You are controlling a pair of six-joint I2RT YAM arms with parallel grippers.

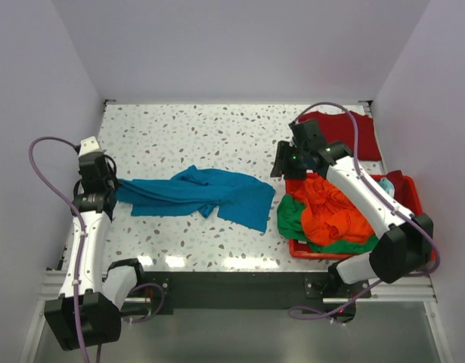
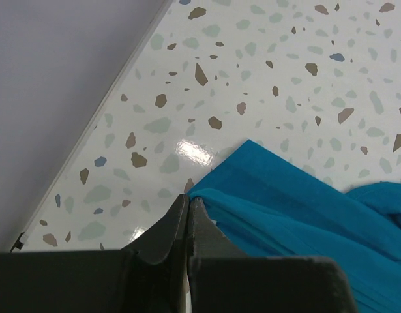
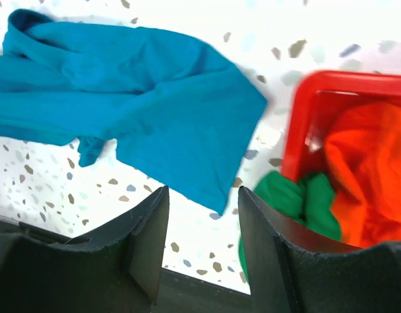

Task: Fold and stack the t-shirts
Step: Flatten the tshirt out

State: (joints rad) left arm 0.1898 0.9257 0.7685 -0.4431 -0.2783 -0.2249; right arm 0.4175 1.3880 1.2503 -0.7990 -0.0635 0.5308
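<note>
The right gripper moves down and back onto the tip of the teal-blue t-shirt's near corner by the green shirt [image 3: 218, 210] next to close, since that corner lies uncovered.
A teal-blue t-shirt [image 1: 198, 195] lies crumpled and stretched sideways across the middle of the table. Its left end runs into my left gripper [image 1: 113, 186]. In the left wrist view that gripper [image 2: 189, 198] is shut, with a corner of the teal-blue t-shirt [image 2: 298, 222] pinched at its tips. My right gripper [image 1: 281, 170] hangs above the table between the shirt's right edge and the bin. It [image 3: 201, 192] stands open with nothing between its fingers, and the teal-blue t-shirt [image 3: 154, 85] lies below it. A dark red t-shirt [image 1: 342, 128] lies flat at the back right.
A red plastic bin [image 1: 408, 190] at the right holds an orange shirt [image 1: 334, 208], a green shirt [image 1: 292, 219] spilling over its left rim and a pale aqua one [image 1: 385, 184]. The bin [image 3: 311, 111] is close beside my right gripper. Walls close in the table on three sides.
</note>
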